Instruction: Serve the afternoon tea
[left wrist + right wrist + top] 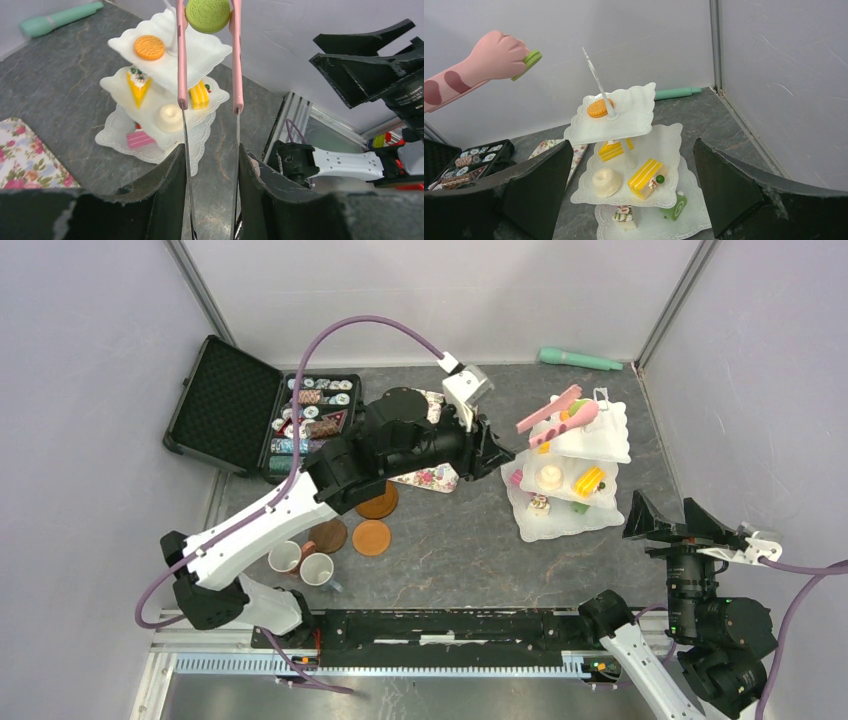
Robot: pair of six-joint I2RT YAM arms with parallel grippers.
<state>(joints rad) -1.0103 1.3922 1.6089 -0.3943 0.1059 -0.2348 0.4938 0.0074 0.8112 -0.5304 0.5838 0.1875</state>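
Observation:
My left gripper lowers the green macaron [207, 15] next beside the orange one, to the right in the top view, where the stand's top shelf [200, 52] lies bare.
The white three-tier stand [612, 448] stands at the right of the table and holds several toy pastries, with an orange macaron [149, 47] on its top tier. My left gripper [497, 453] is shut on pink tongs [182, 75]. The tongs pinch a green macaron [207, 15] above the top tier [200, 52]. My right gripper [680, 522] is open and empty, just right of the stand [644, 100]. Two mugs [318, 569] and three brown saucers [371, 537] sit at the front left; a third mug is not clear.
A floral tray [435, 478] lies under my left arm. An open black case of poker chips [305, 418] is at the back left. A teal handle-like object [580, 360] lies by the back wall. Grey walls close in three sides.

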